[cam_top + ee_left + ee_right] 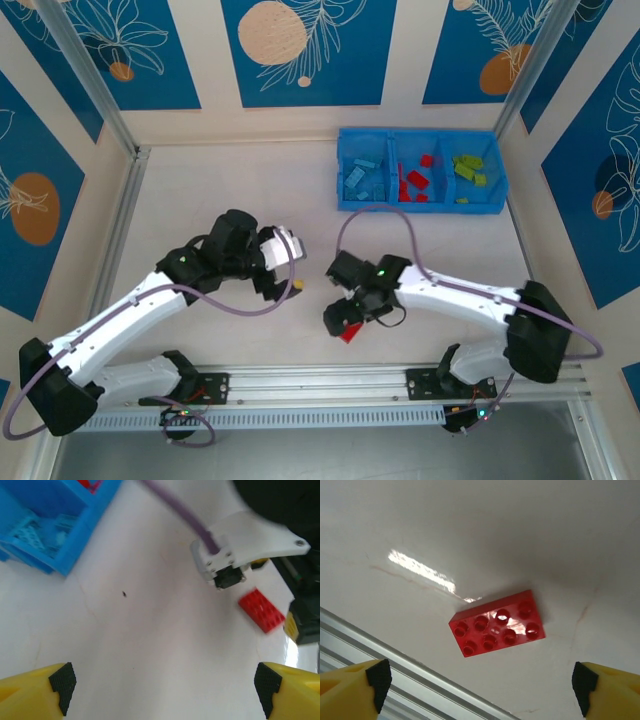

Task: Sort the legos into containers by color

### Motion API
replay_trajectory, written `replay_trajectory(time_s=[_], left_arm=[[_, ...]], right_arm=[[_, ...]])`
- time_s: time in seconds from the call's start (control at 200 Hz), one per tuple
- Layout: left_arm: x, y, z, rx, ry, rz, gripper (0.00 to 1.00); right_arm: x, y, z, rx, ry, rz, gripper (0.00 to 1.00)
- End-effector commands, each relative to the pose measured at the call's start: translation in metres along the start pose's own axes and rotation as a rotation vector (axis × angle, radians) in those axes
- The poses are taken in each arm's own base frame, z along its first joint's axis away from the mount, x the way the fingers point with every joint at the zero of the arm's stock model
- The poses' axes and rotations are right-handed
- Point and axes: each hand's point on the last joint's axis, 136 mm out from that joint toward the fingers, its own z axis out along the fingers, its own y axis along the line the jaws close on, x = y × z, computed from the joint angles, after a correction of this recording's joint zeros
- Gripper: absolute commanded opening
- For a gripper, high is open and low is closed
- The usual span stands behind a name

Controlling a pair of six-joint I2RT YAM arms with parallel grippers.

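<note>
The red lego (351, 331) lies at an angle below my right gripper's fingers. My right gripper will next go down over it with a slight turn until its fingers are on either side of the lego's short ends.
One red lego (497, 624) lies flat on the white table near the front rail, also visible as a red lego (349, 333) under the right arm's head. My right gripper (480, 680) hovers over it, open, its yellow fingers wide apart on either side and not touching it. My left gripper (162, 685) is open over bare table with nothing between its fingers; the red lego (261, 610) lies off to its right. The blue container tray (420, 208) stands at the back right, holding light blue legos (362, 180), red legos (416, 180) and green legos (468, 168) in separate compartments.
An aluminium rail (395, 670) runs along the table's near edge just beside the red lego. The right arm's white wrist and purple cable (245, 540) sit close ahead of my left gripper. A corner of the blue tray (75, 540) lies to its upper left.
</note>
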Motion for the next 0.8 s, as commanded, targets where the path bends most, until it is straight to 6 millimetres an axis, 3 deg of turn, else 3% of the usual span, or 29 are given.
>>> replay_trajectory(time_s=[0.0,0.235,0.34,0.455,0.645,0.795], left_arm=[[0.025,-0.027,-0.011,0.122,0.091,0.118,0.94],[0.036,-0.037,-0.014,0.135,0.077,0.188,0.96],[0.036,-0.038,-0.014,0.139,0.07,0.183,0.97],[0.035,-0.039,-0.01,0.144,0.061,0.165,0.98],[0.032,-0.036,-0.003,0.138,0.051,0.152,0.99],[0.019,-0.029,0.001,0.118,-0.003,0.123,1.0]], right_arm=[[0.005,-0.007,0.019,0.105,0.052,-0.077,0.97],[0.002,-0.003,0.056,0.186,0.117,-0.177,0.97],[0.0,0.001,0.064,0.2,0.129,-0.183,0.91],[0.002,0.001,0.067,0.198,0.137,-0.178,0.78],[0.006,-0.005,0.06,0.212,0.134,-0.116,0.52],[-0.012,-0.008,0.033,0.168,0.024,-0.019,0.46]])
